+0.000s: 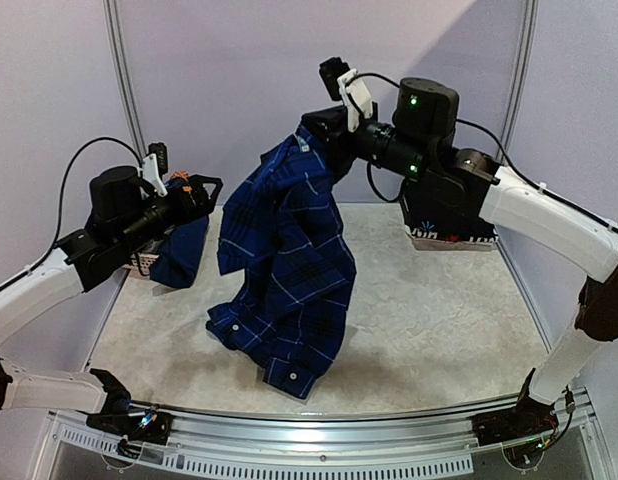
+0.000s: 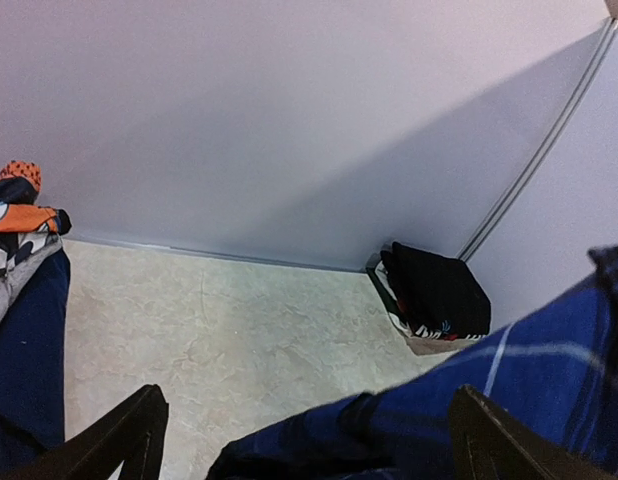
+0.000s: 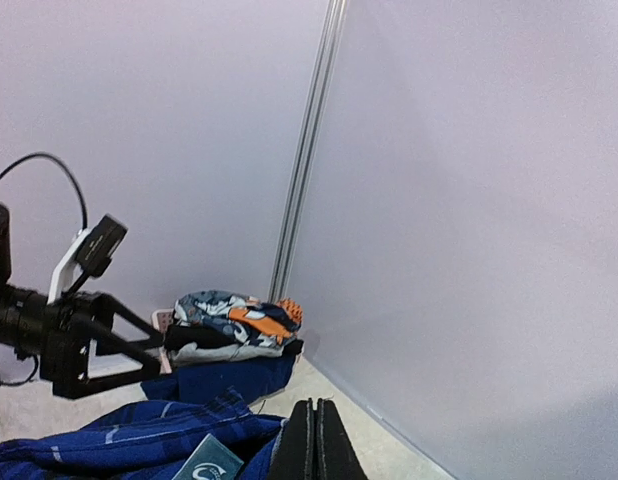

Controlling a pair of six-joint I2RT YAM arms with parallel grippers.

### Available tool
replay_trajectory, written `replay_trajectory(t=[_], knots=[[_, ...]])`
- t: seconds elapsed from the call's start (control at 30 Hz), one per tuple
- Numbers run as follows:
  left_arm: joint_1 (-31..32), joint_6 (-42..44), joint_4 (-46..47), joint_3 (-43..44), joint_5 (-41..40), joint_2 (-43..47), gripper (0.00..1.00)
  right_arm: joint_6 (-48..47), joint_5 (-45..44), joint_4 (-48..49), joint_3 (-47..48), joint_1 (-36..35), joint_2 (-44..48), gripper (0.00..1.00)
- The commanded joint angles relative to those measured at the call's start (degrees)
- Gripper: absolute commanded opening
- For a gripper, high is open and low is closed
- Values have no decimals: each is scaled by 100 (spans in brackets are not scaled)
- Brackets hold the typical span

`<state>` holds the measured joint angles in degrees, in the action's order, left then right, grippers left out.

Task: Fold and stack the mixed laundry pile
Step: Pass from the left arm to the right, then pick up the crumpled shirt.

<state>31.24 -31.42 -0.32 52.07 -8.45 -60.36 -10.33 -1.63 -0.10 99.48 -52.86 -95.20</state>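
Note:
Next, my left gripper will move across onto the blue plaid shirt's nearest hanging edge (image 1: pixel 230 236) (image 2: pixel 254 455) and close, since that edge hangs to its right in the top view.
The blue plaid shirt (image 1: pixel 284 260) hangs by its collar from my right gripper (image 1: pixel 324 128), which is shut on it high above the table; the shirt's lower end rests on the table. In the right wrist view the fingers (image 3: pixel 314 445) are pressed together beside the shirt (image 3: pixel 129 440). My left gripper (image 1: pixel 209 192) is open and empty, left of the hanging shirt. In the left wrist view the shirt (image 2: pixel 469 400) lies between its spread fingers (image 2: pixel 129 435). The remaining laundry pile (image 1: pixel 179 245), navy with orange-patterned pieces, sits at the far left and also shows in the right wrist view (image 3: pixel 234 325).
A folded stack with a black garment on top (image 1: pixel 444 215) sits at the back right corner, also visible in the left wrist view (image 2: pixel 439 290). A pale lattice basket (image 1: pixel 141 263) holds the pile at the left. Walls enclose the back and sides.

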Motion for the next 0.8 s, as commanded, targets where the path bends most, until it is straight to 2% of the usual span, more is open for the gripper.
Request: replay_trajectory(t=[0.0, 0.3, 0.5, 0.6, 0.77], knots=[[48, 740, 377, -408, 135, 458, 100, 127, -376, 19, 791, -22, -16, 0], [72, 1283, 823, -510, 1689, 879, 92, -150, -363, -504, 2471, -20, -337, 0], [209, 1478, 1376, -526, 2596, 883, 92, -454, -345, -754, 3726, -21, -667, 0], [309, 1466, 1691, -432, 3064, 694, 93, -572, -381, -832, 3903, -20, -771, 0], [635, 1623, 2061, -93, 3175, 111, 96, -637, -401, -883, 3903, -20, -737, 0]])
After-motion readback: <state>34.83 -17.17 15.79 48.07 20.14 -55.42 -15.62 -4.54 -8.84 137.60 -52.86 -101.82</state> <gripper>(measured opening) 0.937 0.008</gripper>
